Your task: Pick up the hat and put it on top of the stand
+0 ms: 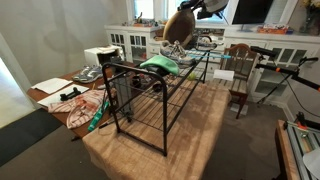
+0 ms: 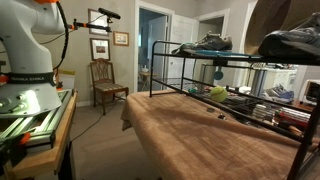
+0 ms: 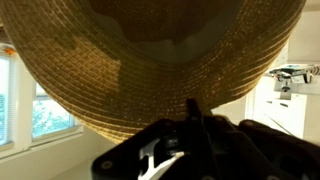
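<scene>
The hat [image 1: 177,27] hangs tilted above the stand. My gripper moves down and tips downward next, lays the hat over the stand's far end [image 1: 201,46], and releases the hat's brim.
The tan woven straw hat [image 1: 177,27] hangs tilted in the air above the far end of the stand, held by its brim. In the wrist view its brim and crown [image 3: 150,60] fill the upper picture. My gripper [image 1: 193,10] is shut on the brim's edge; its dark fingers [image 3: 193,108] pinch the straw. The black wire-grid stand [image 1: 150,98] is below and in front of the hat, and it also shows in an exterior view [image 2: 152,70]. A brown curved shape at the top right of that view [image 2: 285,15] looks like the hat's brim.
A green rounded item [image 1: 158,66] and grey sneakers [image 1: 180,50] lie on the stand's top tier; sneakers show there too [image 2: 205,43]. Small items lie on the lower tier. A wooden chair [image 1: 241,75] stands behind the stand. Loose clutter [image 1: 70,95] lies beside it. The robot's base [image 2: 25,50] stands nearby.
</scene>
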